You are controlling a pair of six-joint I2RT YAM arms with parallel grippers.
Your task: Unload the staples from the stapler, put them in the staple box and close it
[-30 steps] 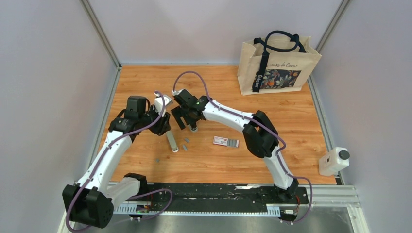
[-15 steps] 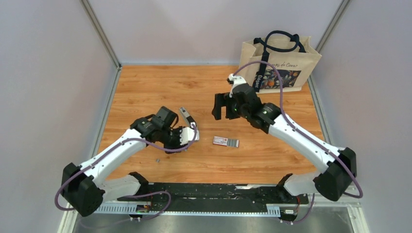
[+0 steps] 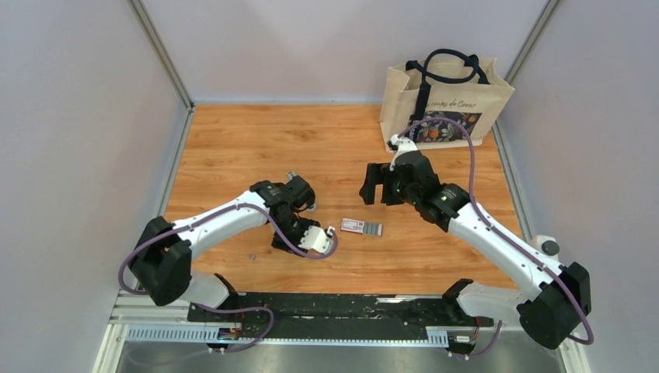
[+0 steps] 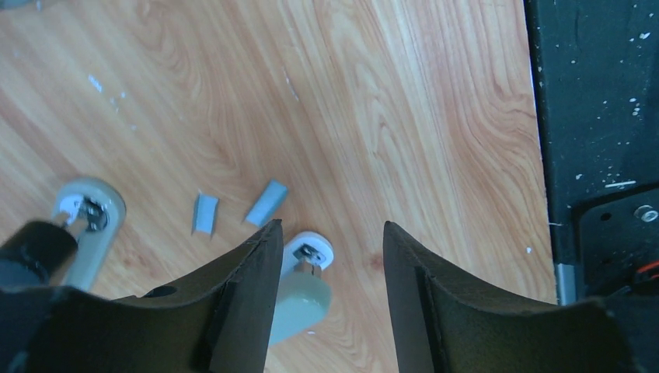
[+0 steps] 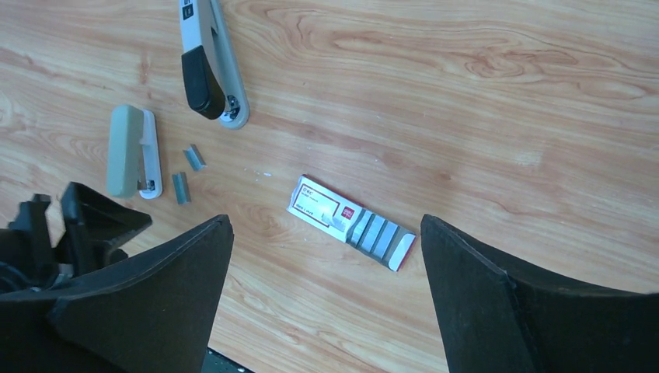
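Observation:
Next I should lower my left gripper's open fingers leftward in its wrist view around the staples strip nearer the pale bar, since the staples strip lies below it there.
The stapler (image 5: 203, 70), dark grey-black on a light base, lies flat on the wooden table at the upper left of the right wrist view. Just below it lie two short staples strips (image 5: 194, 158) (image 5: 180, 186), with a second, pale grey stapler (image 5: 128, 151) to their left. My left gripper (image 4: 332, 227) hangs open over the pale stapler (image 4: 305, 299), which lies close to its left finger; the staples (image 4: 205, 214) and the dark stapler (image 4: 87, 221) lie beyond. My right gripper (image 3: 375, 190) is wide open and empty above the staple box.
A red-and-white staple box (image 3: 361, 227) with several strips in it lies in the middle of the table. A printed tote bag (image 3: 444, 101) stands at the back right. A white bottle with a black cap sits at the right edge. The black base rail (image 3: 342, 311) runs along the front.
My right arm has swung from the stapler back to the right and stands wide open. My left arm has moved toward the centre front, and its jaws have widened over the pale stapler.

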